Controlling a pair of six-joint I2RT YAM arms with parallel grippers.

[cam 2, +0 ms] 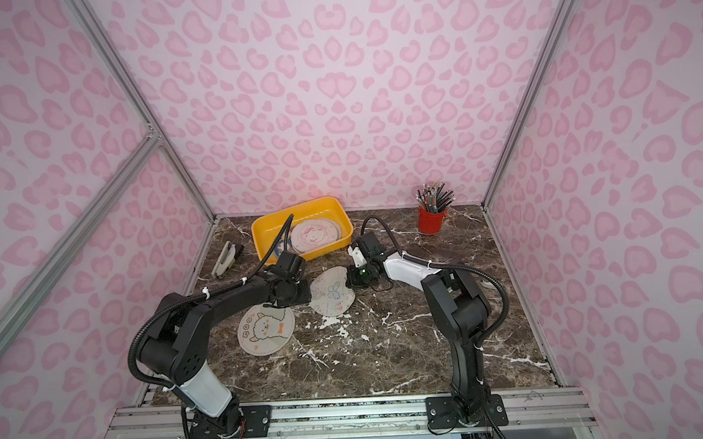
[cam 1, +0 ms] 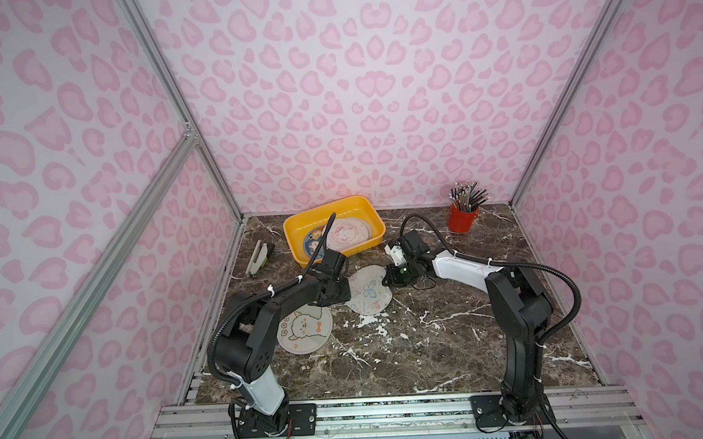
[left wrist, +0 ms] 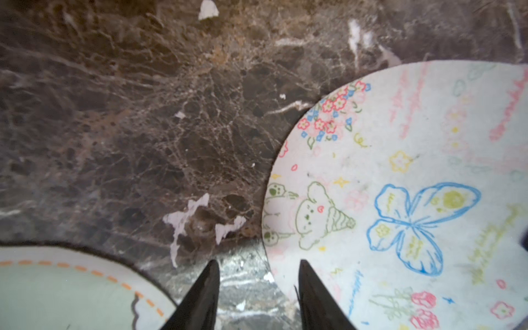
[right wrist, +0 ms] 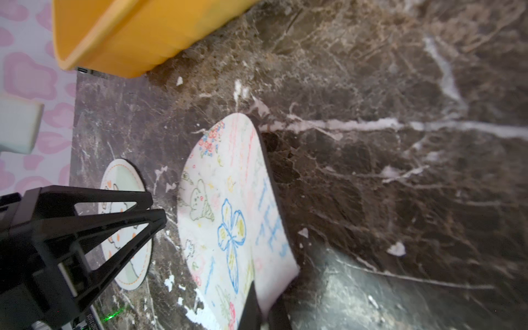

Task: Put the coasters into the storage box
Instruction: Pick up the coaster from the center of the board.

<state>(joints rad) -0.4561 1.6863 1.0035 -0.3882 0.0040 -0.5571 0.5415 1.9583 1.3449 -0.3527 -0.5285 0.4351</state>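
My right gripper lifts the butterfly-print coaster [cam 1: 368, 292] outward over the storage box's rim next and releases it there, as the pink-print coaster in the storage box lies outward of the gripper.
The yellow storage box [cam 1: 325, 205] [cam 2: 301, 206] [right wrist: 137, 34] stands at the back of the table. In it lie a pink-print coaster [cam 1: 348, 230] [cam 2: 314, 234] and a blue coaster [cam 1: 314, 242]. A butterfly-print coaster [cam 1: 368, 292] [cam 2: 332, 295] [left wrist: 400, 185] [right wrist: 228, 205] lies mid-table. My right gripper [right wrist: 263, 308] [cam 1: 386, 281] is shut on its right edge, which is bent up. My left gripper [left wrist: 258, 263] [right wrist: 158, 207] is open at that coaster's left edge, one finger over it and the other over bare table. An alpaca-print coaster [cam 1: 305, 330] [cam 2: 265, 332] [left wrist: 57, 291] lies flat beside the left arm.
A red pencil cup [cam 1: 462, 218] [cam 2: 431, 219] stands at the back right. A grey stapler-like thing [cam 1: 256, 258] [cam 2: 224, 261] lies at the left edge beside the box. Pink patterned walls close the table on three sides.
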